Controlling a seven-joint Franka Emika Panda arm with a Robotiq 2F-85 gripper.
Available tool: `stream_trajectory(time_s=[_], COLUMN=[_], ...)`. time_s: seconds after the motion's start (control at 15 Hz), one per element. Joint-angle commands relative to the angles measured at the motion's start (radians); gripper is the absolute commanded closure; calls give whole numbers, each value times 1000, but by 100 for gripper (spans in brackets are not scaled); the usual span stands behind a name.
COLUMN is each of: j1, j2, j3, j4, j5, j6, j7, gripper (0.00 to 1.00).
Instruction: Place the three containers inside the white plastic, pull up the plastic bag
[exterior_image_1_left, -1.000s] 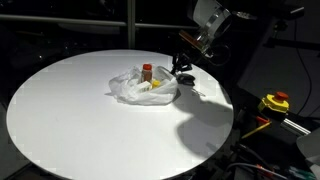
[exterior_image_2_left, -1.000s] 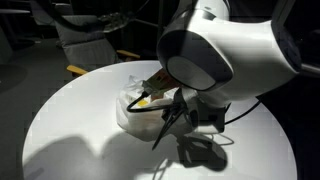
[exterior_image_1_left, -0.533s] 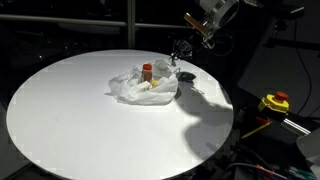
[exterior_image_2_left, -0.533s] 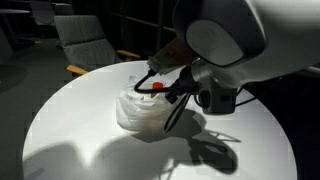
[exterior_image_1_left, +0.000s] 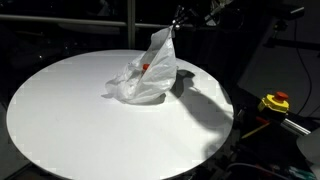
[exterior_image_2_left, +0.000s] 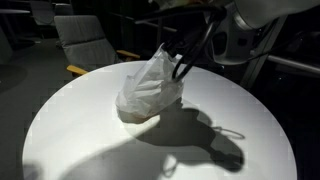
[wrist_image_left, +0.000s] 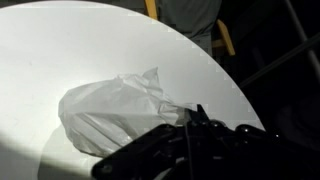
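Observation:
The plastic sags low around the red-orange patch, so my gripper will next lift the bag's top edge, bring it toward the bag's middle (exterior_image_1_left: 143, 82) (wrist_image_left: 115, 108) and let go of it.
The white plastic bag (exterior_image_1_left: 148, 72) stands on the round white table (exterior_image_1_left: 70, 110), pulled up into a peak at one side. It shows in both exterior views (exterior_image_2_left: 148, 88) and in the wrist view (wrist_image_left: 110, 115). A red-orange patch of a container (exterior_image_1_left: 146, 67) shows through the plastic; the other containers are hidden inside. My gripper (exterior_image_1_left: 178, 22) is high above the table, shut on the bag's top edge. It shows in an exterior view (exterior_image_2_left: 178, 62) and as dark fingers low in the wrist view (wrist_image_left: 195, 118).
A grey chair (exterior_image_2_left: 85, 40) stands behind the table. A yellow and red device (exterior_image_1_left: 275, 102) sits off the table's edge. The table edge (wrist_image_left: 235, 90) curves close beside the bag.
My gripper has risen from beside the flat bag to high above the table, drawing the bag's edge up into a peak around the containers.

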Motion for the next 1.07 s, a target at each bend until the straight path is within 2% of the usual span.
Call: stream_trajectory(time_s=[0.0,0.27,0.33,0.4,0.47,0.53,0.6,1.0], j1=[21,54,66,87,100,112,126,201], j2=[-92,-148,-156,-163,-174,-180,-187,-261], j3=[-4,8,12,18,23,30,38,113], j4=[-34,-40,-41,-46,-55,-62,-69,-149], j5=[4,-1,-18,-64,-107,-136,-170,-419], j6=[-75,-95,-75,1,59,120,181,542], j7=[-12,-17,-14,-14,-20,-5,7,123], gripper=[100,100,100,100,74,73,67,21])
